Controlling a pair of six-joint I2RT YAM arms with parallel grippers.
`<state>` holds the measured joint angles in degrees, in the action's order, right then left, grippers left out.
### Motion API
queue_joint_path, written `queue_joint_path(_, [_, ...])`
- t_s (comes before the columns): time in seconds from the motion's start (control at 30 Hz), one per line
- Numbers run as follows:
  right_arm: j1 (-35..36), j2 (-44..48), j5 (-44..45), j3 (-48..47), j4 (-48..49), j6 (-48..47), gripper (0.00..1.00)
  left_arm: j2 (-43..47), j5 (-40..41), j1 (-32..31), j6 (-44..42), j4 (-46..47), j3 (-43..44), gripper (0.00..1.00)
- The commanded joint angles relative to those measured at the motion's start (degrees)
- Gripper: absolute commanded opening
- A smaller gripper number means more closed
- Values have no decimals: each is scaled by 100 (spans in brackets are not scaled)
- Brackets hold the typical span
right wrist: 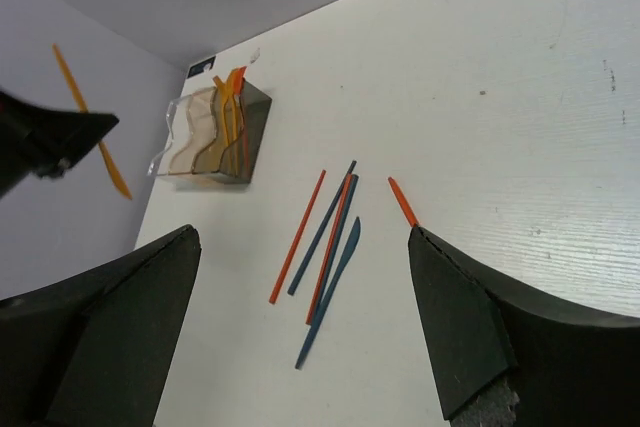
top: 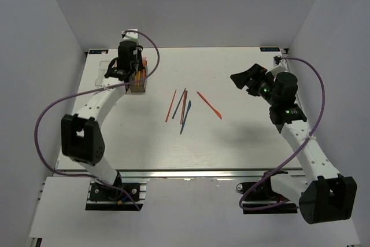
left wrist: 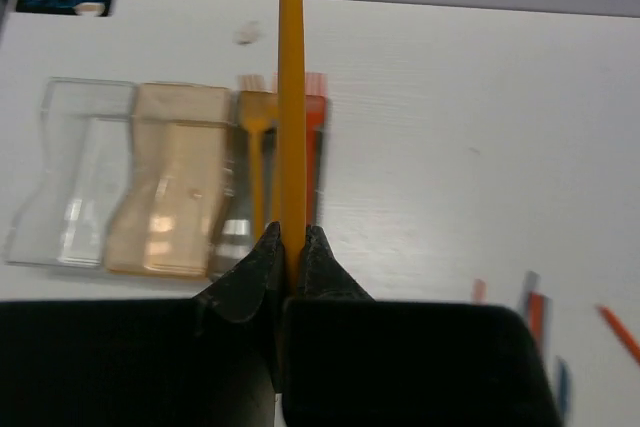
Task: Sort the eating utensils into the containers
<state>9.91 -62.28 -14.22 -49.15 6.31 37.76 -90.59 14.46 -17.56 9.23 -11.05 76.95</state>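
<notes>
The orange utensil will go with my left gripper over the empty tan-orange container and then down, because it lacks tines and the grey container holds forks.
My left gripper (left wrist: 292, 237) is shut on a long orange utensil (left wrist: 291, 87) and holds it level above the containers. The three joined containers stand in a row: clear (left wrist: 70, 177), tan-orange (left wrist: 170, 182) and dark grey (left wrist: 232, 237). The grey one holds two orange forks (left wrist: 256, 147) and a red fork (left wrist: 315, 147). In the top view my left gripper (top: 124, 72) is over the containers (top: 137, 79). Several red and blue utensils (top: 180, 108) lie mid-table, with a red knife (top: 209, 105) to their right. My right gripper (top: 247, 82) is open and empty, right of them.
In the right wrist view the loose pieces are a red stick (right wrist: 297, 237), a blue stick (right wrist: 322, 229), another red stick (right wrist: 332, 242), another blue stick, a blue knife (right wrist: 330, 297) and the red knife (right wrist: 402, 200). Grey walls enclose the white table (top: 248, 137).
</notes>
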Motion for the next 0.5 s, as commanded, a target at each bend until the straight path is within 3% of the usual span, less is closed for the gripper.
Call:
queue_joint_path(0.0, [37,295,-151,211,-367,-401,89,-660,638,515,-861,-294,618,0])
queue_joint_path(0.07, [37,392,-353,352,-349,-436,89,-1003,104,884,-923,-179,1056,0])
queue_joint_path(0.1, [37,427,-380,457,-375,-488,89,-1318,-12,938,-1341,-126,1190,0])
queue_joint_path(0.27, [37,577,-775,687,-358,-594,89,-2268,-204,1201,-1882,-249,2042,0])
queue_joint_path(0.47, [46,507,-1153,731,-376,-629,89,-2657,-452,1457,-1978,23,2105,0])
